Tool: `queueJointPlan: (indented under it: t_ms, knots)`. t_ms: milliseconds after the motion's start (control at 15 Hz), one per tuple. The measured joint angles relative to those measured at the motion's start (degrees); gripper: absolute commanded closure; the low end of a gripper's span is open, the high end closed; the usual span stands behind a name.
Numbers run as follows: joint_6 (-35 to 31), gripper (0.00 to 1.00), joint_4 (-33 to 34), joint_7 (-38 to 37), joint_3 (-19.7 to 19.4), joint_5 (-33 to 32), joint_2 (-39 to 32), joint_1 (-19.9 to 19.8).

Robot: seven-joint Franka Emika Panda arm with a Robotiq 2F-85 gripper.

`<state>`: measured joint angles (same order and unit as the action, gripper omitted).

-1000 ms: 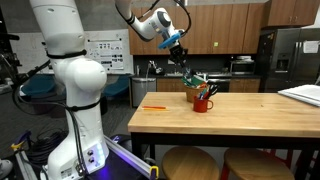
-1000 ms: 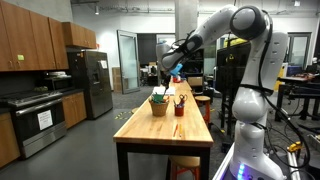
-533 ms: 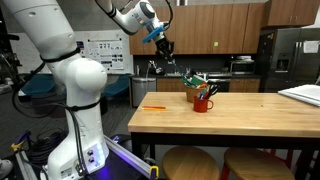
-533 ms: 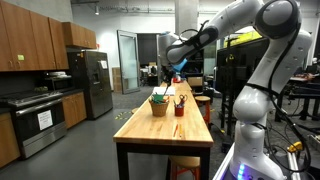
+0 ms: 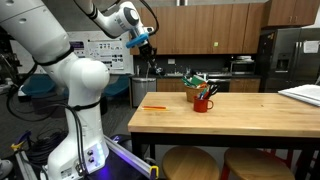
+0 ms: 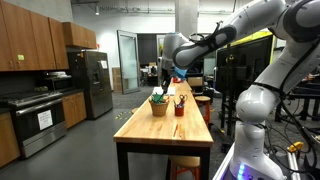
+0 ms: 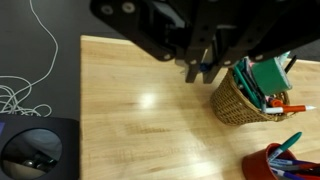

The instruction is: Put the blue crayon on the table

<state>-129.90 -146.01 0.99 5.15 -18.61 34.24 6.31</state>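
Note:
Next, my gripper moves down toward the bare wood [image 7: 155, 110] between the orange marker and the wicker basket to release the blue crayon, because that part of the table lies clear.
My gripper [image 7: 203, 70] comes in from the top of the wrist view, high above the light wooden table [image 7: 120, 120]. Its fingers stand close together, and a small blue crayon [image 7: 206, 67] shows between the tips. In both exterior views the gripper [image 5: 151, 62] [image 6: 165, 72] hangs well above the table [image 5: 230, 122] [image 6: 165, 135], near the basket. The crayon is too small to make out there.
A wicker basket [image 7: 243, 98] [image 5: 194, 84] of pens and a red cup [image 7: 292, 160] [image 5: 203, 102] of pens stand on the table. An orange marker [image 5: 153, 107] lies near the table's edge. Two round stools [image 5: 190, 160] stand by the front side.
My gripper has swung away from the basket, to the left in an exterior view, with its fingers still shut on the crayon. Nothing on the table moved.

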Motion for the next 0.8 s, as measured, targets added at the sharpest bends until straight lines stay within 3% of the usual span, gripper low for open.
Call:
queueJointPlan:
  t_ms: [400,800]
  knots:
    - [-12.46,0.97,-8.01,4.97,-1.72,0.08,-0.59,0.07]
    - [-25.32,0.97,-11.64,13.29,-5.55,0.10,-4.64,-0.04]
